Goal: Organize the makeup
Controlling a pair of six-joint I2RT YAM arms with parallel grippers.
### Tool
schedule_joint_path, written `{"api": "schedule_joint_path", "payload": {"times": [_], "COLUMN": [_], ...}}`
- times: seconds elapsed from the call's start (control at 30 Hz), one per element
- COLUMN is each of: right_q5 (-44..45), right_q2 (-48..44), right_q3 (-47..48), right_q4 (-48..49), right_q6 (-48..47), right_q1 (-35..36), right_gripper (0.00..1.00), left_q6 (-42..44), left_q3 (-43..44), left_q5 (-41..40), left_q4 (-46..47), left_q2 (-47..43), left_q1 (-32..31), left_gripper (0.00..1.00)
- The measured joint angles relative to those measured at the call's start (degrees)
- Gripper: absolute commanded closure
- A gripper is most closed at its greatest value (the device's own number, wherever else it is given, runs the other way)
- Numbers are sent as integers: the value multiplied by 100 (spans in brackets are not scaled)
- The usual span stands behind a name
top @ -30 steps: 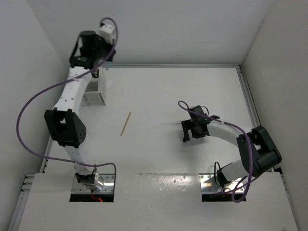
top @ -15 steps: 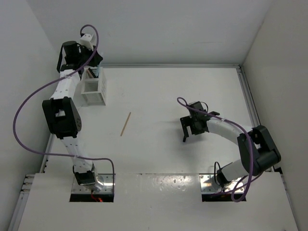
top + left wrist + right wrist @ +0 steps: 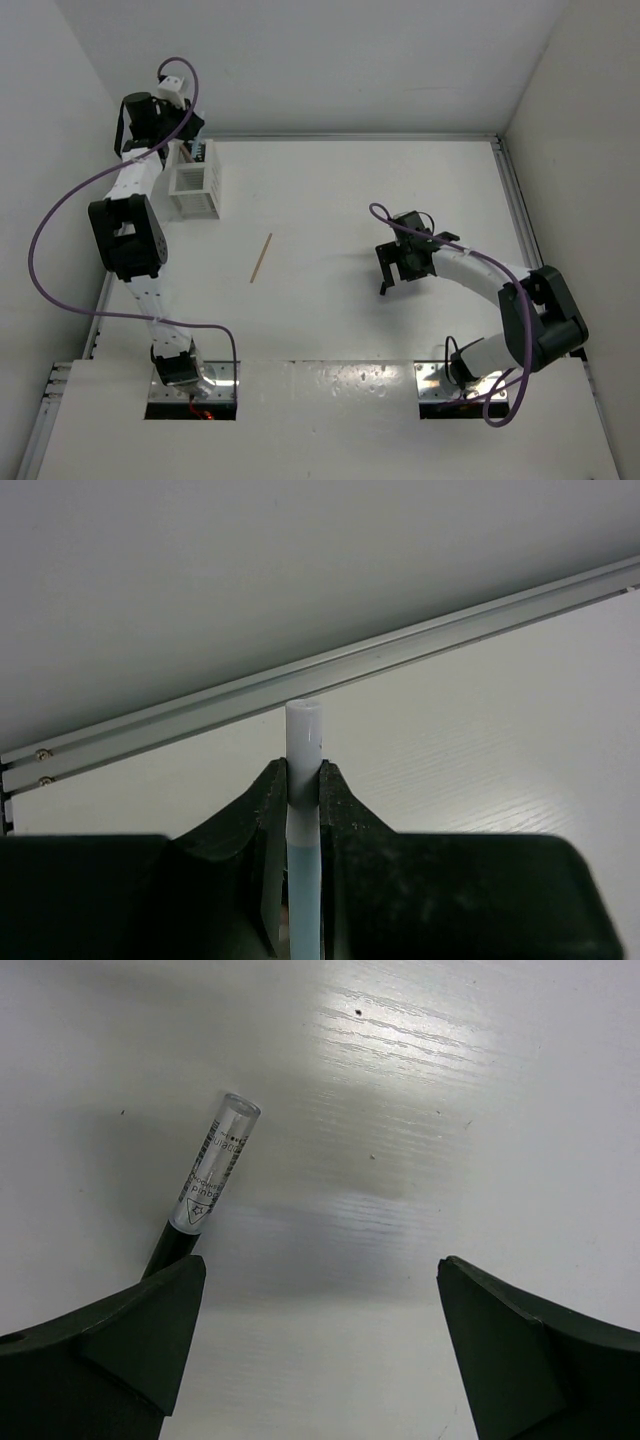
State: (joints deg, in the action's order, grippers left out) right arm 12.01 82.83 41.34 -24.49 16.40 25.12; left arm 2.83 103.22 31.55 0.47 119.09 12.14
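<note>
My left gripper has the slim white stick over the holder's opening, where dark stick tips show, and will go down at the far end of the white slatted holder (image 3: 194, 188).
My left gripper (image 3: 186, 137) is shut on a slim white stick (image 3: 304, 742) and holds it over the far end of the white slatted holder (image 3: 194, 188) at the table's back left. Dark stick tips show inside the holder. A tan wooden stick (image 3: 261, 257) lies on the table, mid-left. My right gripper (image 3: 398, 268) is open and low over the table. A black pencil with a clear cap (image 3: 213, 1172) lies just beside its left finger (image 3: 150, 1330), and also shows in the top view (image 3: 383, 288). Nothing is between the right jaws (image 3: 320, 1265).
A metal rail (image 3: 330, 675) runs along the table's far edge, just beyond the left gripper (image 3: 303, 772). White walls close in the table at the left, back and right. The arm bases sit behind a white panel (image 3: 320, 380) at the near edge.
The left arm has swung left and down, carrying the white stick from beside the holder to over its far end. The right gripper has barely moved.
</note>
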Motion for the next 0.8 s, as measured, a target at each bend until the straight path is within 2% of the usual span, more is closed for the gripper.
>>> {"api": "schedule_joint_path", "payload": {"times": [0.8], "right_q5": [-2], "right_q2": [-39], "right_q3": [350], "right_q4": [-345], "right_q6": [-205], "right_q1": [15], "right_gripper": [0], "left_q6": [363], "left_q3": [-474], "left_q5": [190], "left_q4": [1182], "left_q2": [284], "left_q1": [35], "left_gripper": [100]}}
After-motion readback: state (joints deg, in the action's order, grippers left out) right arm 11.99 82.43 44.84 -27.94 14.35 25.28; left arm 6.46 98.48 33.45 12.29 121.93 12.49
